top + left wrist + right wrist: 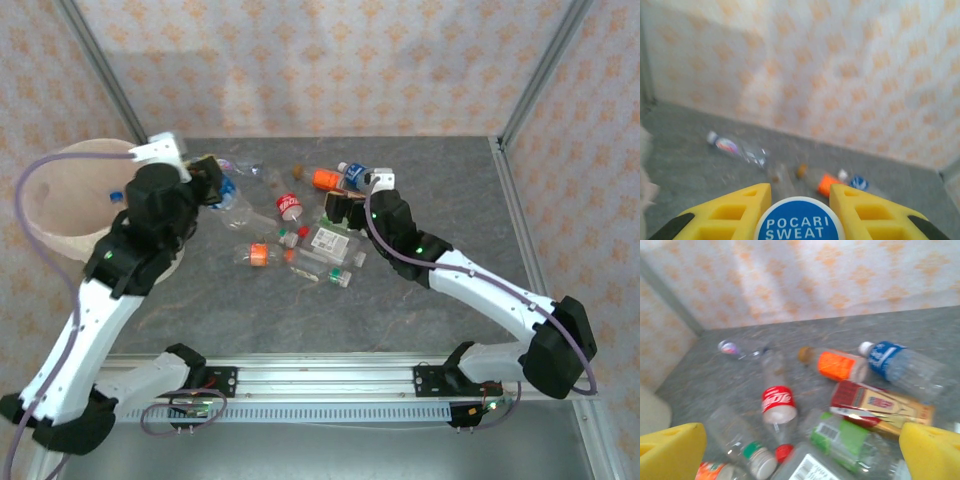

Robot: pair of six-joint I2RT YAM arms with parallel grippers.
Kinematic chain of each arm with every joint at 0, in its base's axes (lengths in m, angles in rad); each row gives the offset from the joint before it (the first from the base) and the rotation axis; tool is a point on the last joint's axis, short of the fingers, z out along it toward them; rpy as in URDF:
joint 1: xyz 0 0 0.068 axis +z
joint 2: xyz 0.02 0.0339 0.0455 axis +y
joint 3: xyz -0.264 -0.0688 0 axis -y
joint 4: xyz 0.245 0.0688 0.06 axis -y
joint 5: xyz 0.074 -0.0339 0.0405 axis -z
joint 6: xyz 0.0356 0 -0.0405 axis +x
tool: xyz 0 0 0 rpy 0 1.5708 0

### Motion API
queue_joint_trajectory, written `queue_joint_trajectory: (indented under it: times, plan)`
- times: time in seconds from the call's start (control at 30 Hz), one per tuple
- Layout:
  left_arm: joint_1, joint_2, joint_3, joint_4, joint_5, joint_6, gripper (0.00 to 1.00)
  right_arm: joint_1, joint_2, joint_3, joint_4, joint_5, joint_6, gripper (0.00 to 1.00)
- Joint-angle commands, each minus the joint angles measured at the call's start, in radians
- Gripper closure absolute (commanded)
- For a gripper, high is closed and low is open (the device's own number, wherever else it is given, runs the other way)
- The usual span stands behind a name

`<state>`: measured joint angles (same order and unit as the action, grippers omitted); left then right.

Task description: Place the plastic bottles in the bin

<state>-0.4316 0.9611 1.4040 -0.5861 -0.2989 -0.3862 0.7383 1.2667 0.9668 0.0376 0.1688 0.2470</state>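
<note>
The clear plastic bottle (229,191) still hangs outside the bin, so my left gripper will next swing sideways across the bin's rim, over the bin's opening (76,196), and release it.
My left gripper (207,180) hangs just right of the bin (45,235), shut on a clear plastic bottle (229,191) with a blue label. Its blue Pocari Sweat cap (800,222) sits between the yellow fingers (747,205). My right gripper (802,455) stands open above the pile, jaws wide with nothing between them. Below it lie a red-label bottle (777,402), a green-label bottle (845,437), an orange-label bottle (837,365) and a blue-label bottle (887,357). From above, the right gripper (340,208) is over the same pile, near the red-label bottle (289,205).
A red and yellow carton (880,405) lies among the bottles. A flat white-label bottle (330,240) and an orange-label one (258,255) lie nearer the arms. One clear bottle (732,147) lies apart by the back wall. Metal frame posts stand at the back corners.
</note>
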Motion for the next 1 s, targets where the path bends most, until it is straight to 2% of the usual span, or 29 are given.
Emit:
queue_joint_trajectory:
  times: [0.0, 0.13, 0.23, 0.3, 0.4, 0.57, 0.67, 0.77, 0.87, 0.97]
  plan:
    - [0.002, -0.055, 0.055, 0.028, -0.214, 0.090, 1.00, -0.002, -0.002, -0.018, 0.000, 0.129, 0.071, 0.01]
    - [0.001, -0.106, 0.088, 0.126, -0.363, 0.208, 1.00, -0.002, 0.004, -0.009, -0.001, 0.123, 0.067, 0.01]
    - [0.008, -0.117, 0.076, 0.311, -0.519, 0.363, 1.00, -0.002, 0.010, -0.005, 0.001, 0.128, 0.086, 0.01]
    - [0.048, -0.108, 0.066, 0.428, -0.553, 0.455, 1.00, -0.004, 0.011, -0.007, 0.002, 0.142, 0.106, 0.01]
    - [0.173, -0.073, 0.092, 0.452, -0.488, 0.471, 1.00, -0.004, 0.006, -0.011, 0.004, 0.143, 0.110, 0.01]
    - [0.388, 0.037, 0.151, 0.392, -0.511, 0.465, 1.00, -0.004, -0.011, -0.023, 0.013, 0.142, 0.098, 0.01]
    - [0.523, 0.109, 0.191, 0.247, -0.473, 0.347, 1.00, -0.005, -0.017, -0.033, 0.020, 0.136, 0.095, 0.01]
    - [0.628, 0.177, 0.234, 0.087, -0.371, 0.209, 1.00, -0.005, -0.020, -0.033, 0.015, 0.128, 0.094, 0.01]
    - [0.697, 0.255, 0.289, -0.052, -0.206, 0.142, 1.00, -0.006, -0.024, -0.031, 0.007, 0.127, 0.090, 0.01]
    - [0.717, 0.336, 0.344, -0.190, -0.186, 0.090, 1.00, -0.007, -0.026, -0.030, 0.005, 0.133, 0.090, 0.01]
